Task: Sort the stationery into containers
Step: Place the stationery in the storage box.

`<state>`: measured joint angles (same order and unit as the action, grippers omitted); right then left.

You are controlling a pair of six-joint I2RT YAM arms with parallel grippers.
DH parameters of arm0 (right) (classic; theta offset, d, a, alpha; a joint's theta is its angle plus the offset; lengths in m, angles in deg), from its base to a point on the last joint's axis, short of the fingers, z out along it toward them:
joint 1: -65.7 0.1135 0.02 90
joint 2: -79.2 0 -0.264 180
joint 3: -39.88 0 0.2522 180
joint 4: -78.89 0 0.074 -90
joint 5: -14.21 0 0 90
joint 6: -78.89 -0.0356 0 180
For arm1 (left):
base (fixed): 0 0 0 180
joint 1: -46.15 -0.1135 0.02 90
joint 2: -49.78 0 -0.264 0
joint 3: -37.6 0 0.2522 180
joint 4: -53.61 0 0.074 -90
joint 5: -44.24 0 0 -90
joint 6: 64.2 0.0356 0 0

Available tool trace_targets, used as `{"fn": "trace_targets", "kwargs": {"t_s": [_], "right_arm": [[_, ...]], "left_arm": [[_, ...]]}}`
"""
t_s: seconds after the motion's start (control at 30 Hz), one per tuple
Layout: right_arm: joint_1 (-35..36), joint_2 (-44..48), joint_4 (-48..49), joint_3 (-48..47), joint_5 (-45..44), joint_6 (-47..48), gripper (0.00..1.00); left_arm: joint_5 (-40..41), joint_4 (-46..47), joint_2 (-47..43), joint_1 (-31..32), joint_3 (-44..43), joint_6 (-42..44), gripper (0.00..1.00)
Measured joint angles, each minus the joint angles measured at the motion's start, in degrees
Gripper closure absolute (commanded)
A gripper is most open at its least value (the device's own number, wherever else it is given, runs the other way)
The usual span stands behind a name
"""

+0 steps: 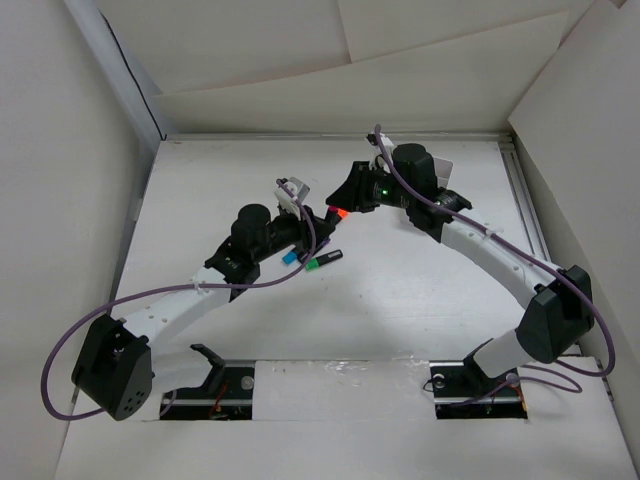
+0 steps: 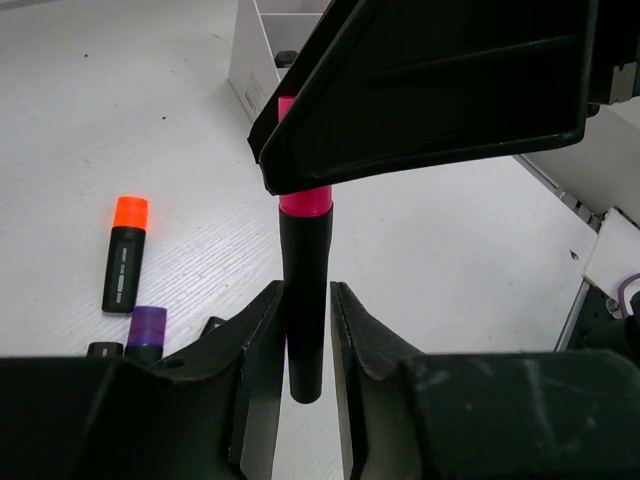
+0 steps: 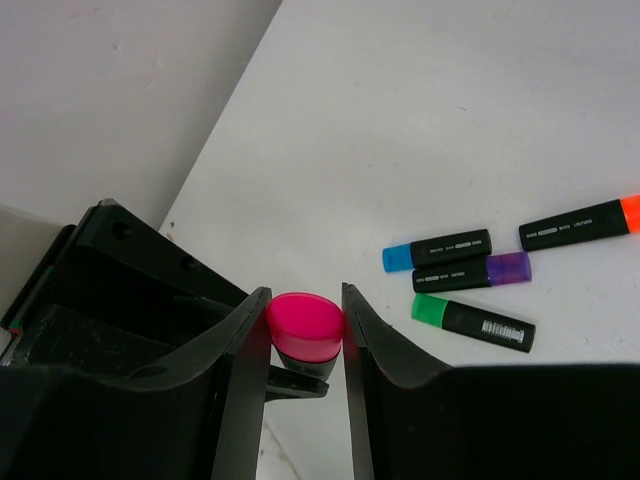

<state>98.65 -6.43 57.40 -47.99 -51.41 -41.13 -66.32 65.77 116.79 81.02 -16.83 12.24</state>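
Next, my right gripper will swing over the white organiser (image 1: 443, 170) and bring the black marker down to release it, as the organiser stands to the gripper's right in the top view.
A pink-capped black marker (image 2: 305, 260) is held off the table between both grippers. My left gripper (image 2: 307, 305) is shut on its black body. My right gripper (image 3: 305, 305) is shut on its pink cap (image 3: 305, 325). In the top view the two grippers meet at mid-table, left (image 1: 322, 220) and right (image 1: 347, 203). Orange (image 2: 125, 255) and purple (image 2: 147, 325) markers lie on the table below. The right wrist view shows blue (image 3: 437, 248), purple (image 3: 470, 272), green (image 3: 472, 320) and orange (image 3: 580, 225) markers lying together. The white organiser (image 2: 255, 60) stands beyond the grippers, mostly hidden.
White walls enclose the table on three sides. The green marker (image 1: 322, 262) and a blue end (image 1: 291, 257) lie just below the left wrist in the top view. A white raised edge (image 2: 580, 150) runs along the right in the left wrist view.
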Motion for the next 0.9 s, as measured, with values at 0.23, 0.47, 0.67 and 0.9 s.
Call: {"fn": "trace_targets", "kwargs": {"t_s": [0.23,0.47,0.67,0.9], "right_arm": [[-0.04,0.15,0.39,0.96,-0.63,-0.20,0.78],[-1.29,0.20,1.44,2.34,-1.84,-0.90,0.78],[-5.66,0.28,3.39,3.82,-5.75,-2.25,0.78],[-12.17,3.72,4.55,6.38,-25.11,-2.51,0.77]], "left_arm": [[0.76,1.20,0.00,0.02,0.02,-0.63,0.32],[2.80,2.29,-2.05,0.02,1.33,-1.77,0.08],[6.05,3.02,-5.97,0.02,2.89,-2.78,0.08],[12.98,2.58,-7.80,0.02,4.48,-6.40,0.11]]}}
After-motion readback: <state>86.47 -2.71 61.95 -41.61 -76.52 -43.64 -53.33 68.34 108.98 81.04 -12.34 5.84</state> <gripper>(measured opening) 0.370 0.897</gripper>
